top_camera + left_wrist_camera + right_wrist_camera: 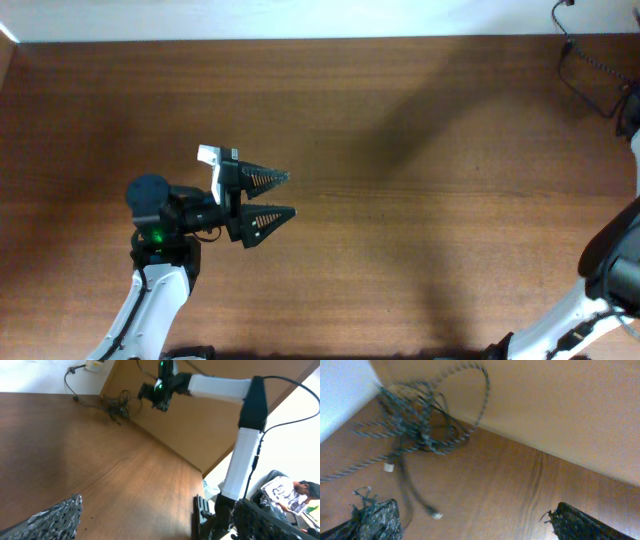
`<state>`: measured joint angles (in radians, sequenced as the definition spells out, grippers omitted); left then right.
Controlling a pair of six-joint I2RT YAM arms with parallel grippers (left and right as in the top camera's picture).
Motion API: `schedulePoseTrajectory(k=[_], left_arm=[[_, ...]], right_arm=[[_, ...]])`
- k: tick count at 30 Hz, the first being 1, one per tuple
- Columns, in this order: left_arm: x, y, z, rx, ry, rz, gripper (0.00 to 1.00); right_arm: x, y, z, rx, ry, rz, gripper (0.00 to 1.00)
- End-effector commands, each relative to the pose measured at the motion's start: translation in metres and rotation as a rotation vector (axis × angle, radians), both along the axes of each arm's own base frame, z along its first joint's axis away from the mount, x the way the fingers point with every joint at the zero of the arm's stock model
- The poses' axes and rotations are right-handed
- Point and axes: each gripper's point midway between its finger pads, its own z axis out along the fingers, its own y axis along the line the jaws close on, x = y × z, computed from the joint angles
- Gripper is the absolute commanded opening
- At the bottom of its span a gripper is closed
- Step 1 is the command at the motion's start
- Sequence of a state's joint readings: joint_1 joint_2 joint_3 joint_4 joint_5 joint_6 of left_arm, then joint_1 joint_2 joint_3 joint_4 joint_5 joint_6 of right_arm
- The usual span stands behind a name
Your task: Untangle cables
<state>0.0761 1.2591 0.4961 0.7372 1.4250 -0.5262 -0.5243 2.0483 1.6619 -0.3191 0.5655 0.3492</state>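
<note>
The tangle's knot (416,429) is beyond my gripper's open fingers, so my right gripper will next move outward and to the left in the right wrist view, onto the knot.
The cables lie in one tangle at the table's far right corner (585,62). In the right wrist view the braided black-and-white speckled cable (481,395) loops over the knot. The thinner plain black cable (405,485) runs down from the knot to a small plug (436,515). My right gripper (480,527) is open and empty, just in front of the tangle and not touching it. My left gripper (268,197) is open and empty over the left middle of the table, far from the cables. The tangle also shows in the left wrist view (117,405).
A wall or board (560,415) rises right behind the tangle at the table's back edge. My right arm (220,387) reaches over that corner. A white plug or adapter (94,365) sits beyond the table edge.
</note>
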Motion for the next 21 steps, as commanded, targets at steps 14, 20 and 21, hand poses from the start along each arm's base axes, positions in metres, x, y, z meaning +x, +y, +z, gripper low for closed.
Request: schedulePoseTrajectory(k=[14,20,21], left_arm=[[0.036,0.015,-0.020,0.017,0.130,0.245,0.99],[0.040,0.017,-0.021,0.020,0.130,0.272,1.00],[0.040,0.017,-0.021,0.020,0.130,0.272,0.99]], right_arm=[[0.073,-0.081,-0.055,-0.217,-0.180,0.191,0.99],[0.132,-0.101,-0.094,-0.216,-0.287,0.321,0.99],[0.143,-0.096,-0.087,-0.228,-0.357,0.375,0.99]])
